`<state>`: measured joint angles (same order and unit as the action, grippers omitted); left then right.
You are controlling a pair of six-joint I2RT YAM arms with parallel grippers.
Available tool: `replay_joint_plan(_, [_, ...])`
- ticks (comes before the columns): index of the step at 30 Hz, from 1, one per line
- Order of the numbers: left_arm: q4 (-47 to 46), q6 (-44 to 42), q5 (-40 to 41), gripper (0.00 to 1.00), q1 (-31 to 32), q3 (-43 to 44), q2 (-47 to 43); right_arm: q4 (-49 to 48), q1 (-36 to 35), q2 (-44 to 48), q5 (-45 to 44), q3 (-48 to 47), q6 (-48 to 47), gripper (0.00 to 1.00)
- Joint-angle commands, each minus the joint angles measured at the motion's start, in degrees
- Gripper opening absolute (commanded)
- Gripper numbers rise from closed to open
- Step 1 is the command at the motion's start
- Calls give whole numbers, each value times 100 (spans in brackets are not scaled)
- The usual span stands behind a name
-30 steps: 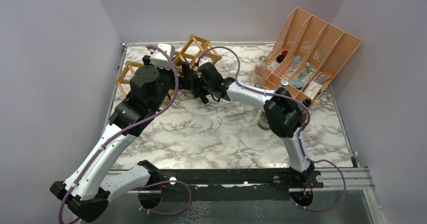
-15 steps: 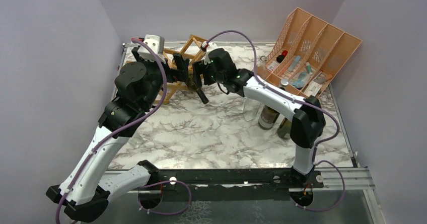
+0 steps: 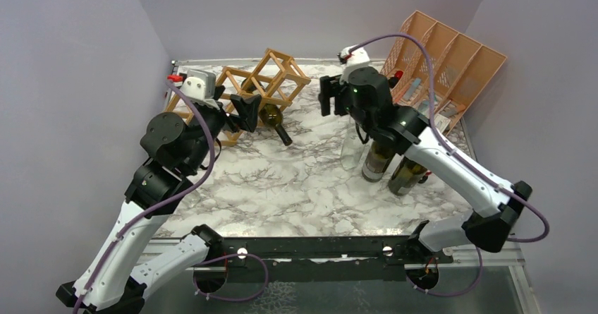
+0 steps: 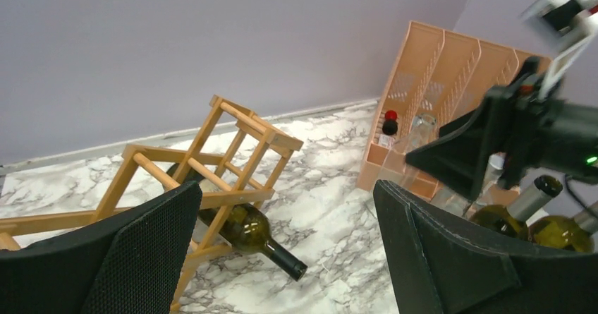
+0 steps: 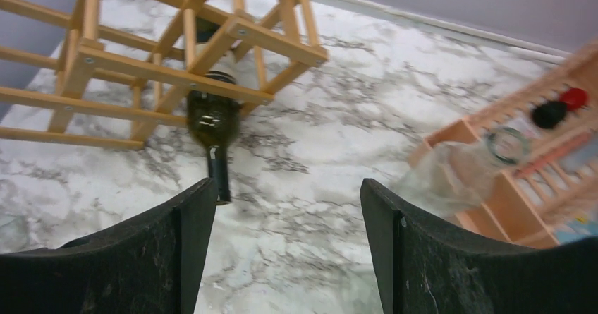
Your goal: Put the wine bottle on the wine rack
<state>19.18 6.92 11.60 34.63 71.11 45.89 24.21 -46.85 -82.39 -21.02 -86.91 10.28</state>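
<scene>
The robot's right gripper needs to move back and down onto the neck of the nearer upright bottle, which stands below the gripper and to its right in the top view.
A dark green wine bottle (image 3: pixel 270 118) lies in a lower cell of the tan wooden wine rack (image 3: pixel 278 70), neck sticking out toward the table's middle. It also shows in the left wrist view (image 4: pixel 247 231) and the right wrist view (image 5: pixel 212 123), with the rack above it (image 4: pixel 243 127) (image 5: pixel 176 74). My left gripper (image 3: pixel 247 111) is open and empty, just left of the bottle. My right gripper (image 3: pixel 328 97) is open and empty, raised to the right of the rack. Both are apart from the bottle.
A peach slotted file organizer (image 3: pixel 451 67) with small items stands at the back right. Two upright wine bottles (image 3: pixel 379 160) (image 3: pixel 407 175) and a clear glass bottle (image 3: pixel 352 148) stand under the right arm. Grey walls close in the left, back and right.
Both grippers have let go and pulled back from the bottle, left arm to the left, right arm up and right. The bottle stays in the rack.
</scene>
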Motion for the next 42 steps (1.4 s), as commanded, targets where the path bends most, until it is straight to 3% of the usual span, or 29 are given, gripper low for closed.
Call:
replay_joint_plan(1, [-178,117,-476,99,28,-336,-16,888,3,684,-1691,256,-79,77])
replay_joint_plan(10, [-314,355,-770,99,26,-748,4,1918,26,1770,-3140,817,767,79])
replay_joint_plan(16, [-339,457,-834,99,26,-828,24,2209,66,2160,-2884,1429,1390,78])
replay_joint_plan(22, [-342,541,-856,99,27,-820,58,2144,119,2287,-2836,1878,1668,68])
replay_joint_plan(30, [-338,633,-931,99,27,-760,207,1481,579,2319,-2538,2306,1362,58])
replay_joint_plan(34, [-338,648,-910,99,26,-750,215,1202,786,2291,-2186,2409,1157,47])
replay_joint_plan(42, [-361,723,-911,99,26,-779,273,1416,788,2486,-1840,2266,912,13])
